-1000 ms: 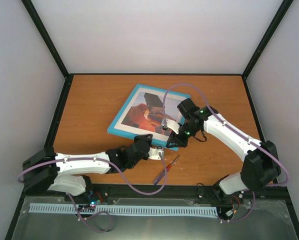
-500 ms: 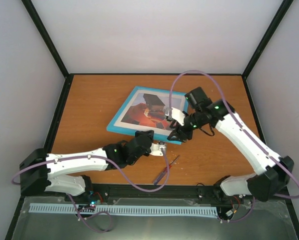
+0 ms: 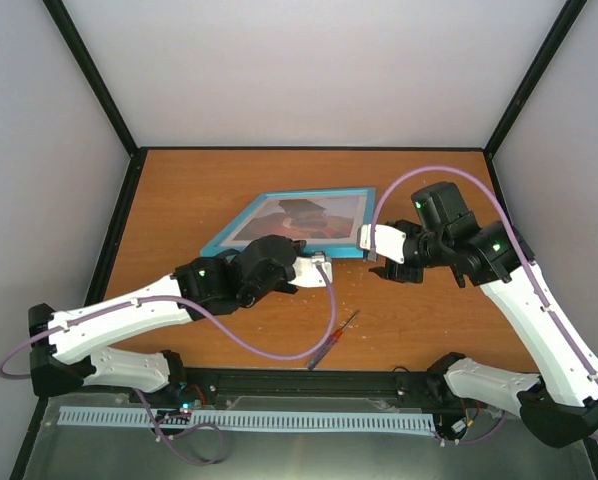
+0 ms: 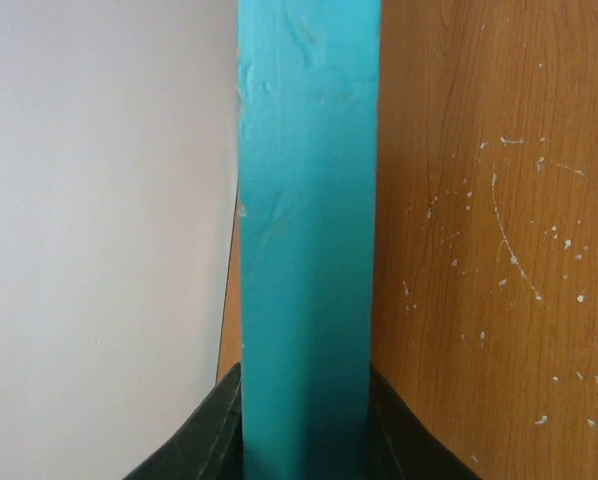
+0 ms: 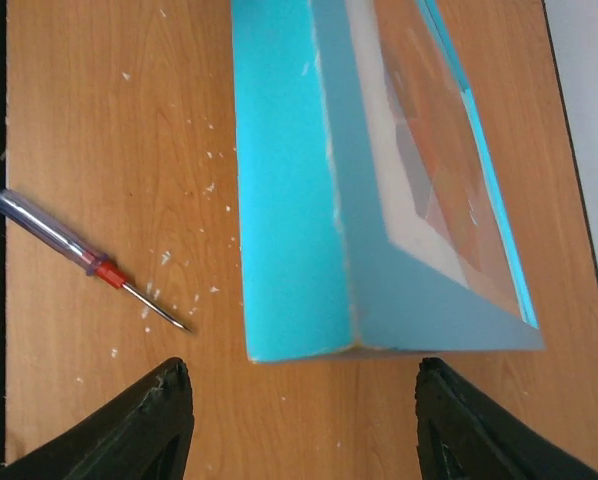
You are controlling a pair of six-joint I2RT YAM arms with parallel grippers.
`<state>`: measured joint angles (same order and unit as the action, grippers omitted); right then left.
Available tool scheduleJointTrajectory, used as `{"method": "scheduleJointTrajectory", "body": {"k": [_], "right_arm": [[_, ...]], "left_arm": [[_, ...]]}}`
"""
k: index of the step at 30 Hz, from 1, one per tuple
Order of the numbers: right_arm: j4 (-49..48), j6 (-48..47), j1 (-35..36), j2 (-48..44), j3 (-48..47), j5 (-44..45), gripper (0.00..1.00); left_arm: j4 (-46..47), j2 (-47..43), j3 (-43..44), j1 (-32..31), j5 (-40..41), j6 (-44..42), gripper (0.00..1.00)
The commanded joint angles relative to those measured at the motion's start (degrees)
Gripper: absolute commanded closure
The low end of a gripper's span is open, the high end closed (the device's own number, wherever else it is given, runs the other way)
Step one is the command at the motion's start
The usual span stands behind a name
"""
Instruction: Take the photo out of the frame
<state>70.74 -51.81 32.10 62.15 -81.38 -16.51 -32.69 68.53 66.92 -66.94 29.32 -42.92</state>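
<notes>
The frame's near corner (image 3: pixel 360 252) (image 5: pixel 324 335) lies just ahead of my right gripper's open fingers, so next my right gripper needs to go left in the top view to close on it.
The light-blue frame (image 3: pixel 285 245) stands tilted, its near edge raised off the table, front face up. The photo (image 3: pixel 297 217) shows behind the glass as orange and dark patches. My left gripper (image 3: pixel 322 268) is shut on the frame's near edge. In the left wrist view the blue edge (image 4: pixel 307 200) runs up between the jaws of the left gripper (image 4: pixel 304 445). My right gripper (image 3: pixel 378 258) is open and empty just off the frame's near right corner. In the right wrist view that corner (image 5: pixel 299 300) lies just ahead of the right gripper (image 5: pixel 304 420), and the photo (image 5: pixel 449 170) shows.
A screwdriver (image 3: pixel 334 340) with a clear handle and red collar lies on the table near the front edge; it also shows in the right wrist view (image 5: pixel 79 262). Black posts and white walls surround the wooden table (image 3: pixel 179 200).
The frame's near edge has risen from flat to tilted, lifted by my left gripper. My right gripper has come off the frame's face and moved right, past its corner.
</notes>
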Motion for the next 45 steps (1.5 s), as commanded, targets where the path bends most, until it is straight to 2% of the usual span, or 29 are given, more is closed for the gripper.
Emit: {"method": "scheduleJointTrajectory", "body": {"k": [1,9,12,15,19,22,27,32,41,42,45], "right_arm": [[-0.73,-3.58,-0.24,-0.01,-1.35,3.21,0.41],[-6.24,-4.49,-1.91,0.39,-1.33,1.74,0.42],[-7.17,-4.27,-3.84,1.69,-3.08,-3.06,0.42],[-6.68,-4.32,-6.26,3.07,-6.32,-11.80,0.42],[-3.97,-10.24,-6.61,4.46,-7.29,-21.81,0.44],[-2.85,-13.58,-6.68,5.60,-7.76,-25.35,0.44],[-3.17,-13.11,-6.61,7.01,-9.80,-26.82,0.45],[-6.32,-10.21,-6.61,6.46,-8.76,-25.69,0.52],[-8.74,-6.92,-6.62,5.79,-7.97,-26.21,0.72],[-9.11,-6.48,-6.61,5.79,-8.03,-26.21,0.75],[-10.94,-4.53,-6.65,5.87,-8.10,-25.82,0.83]], "left_arm": [[-4.69,-1.51,7.99,0.32,-1.17,5.43,0.99],[-6.82,-4.02,12.73,0.34,-1.38,2.89,0.99],[-6.03,-6.29,11.46,0.32,-2.38,-1.22,0.99],[-3.82,-8.07,11.15,0.36,-2.58,-3.55,0.99],[-2.73,-8.42,13.23,0.40,-3.39,-4.61,0.99],[-2.66,-8.01,14.79,0.40,-3.82,-5.06,0.99],[-2.96,-7.24,16.30,0.54,-3.33,-5.30,0.99],[-2.85,-7.23,16.32,0.67,-3.83,-4.39,0.99],[0.50,-7.59,14.73,2.59,-3.64,-3.93,0.99],[2.12,-7.86,13.94,3.01,-3.47,-3.92,0.96],[8.98,-9.49,10.42,3.85,-2.38,-3.84,0.58]]}}
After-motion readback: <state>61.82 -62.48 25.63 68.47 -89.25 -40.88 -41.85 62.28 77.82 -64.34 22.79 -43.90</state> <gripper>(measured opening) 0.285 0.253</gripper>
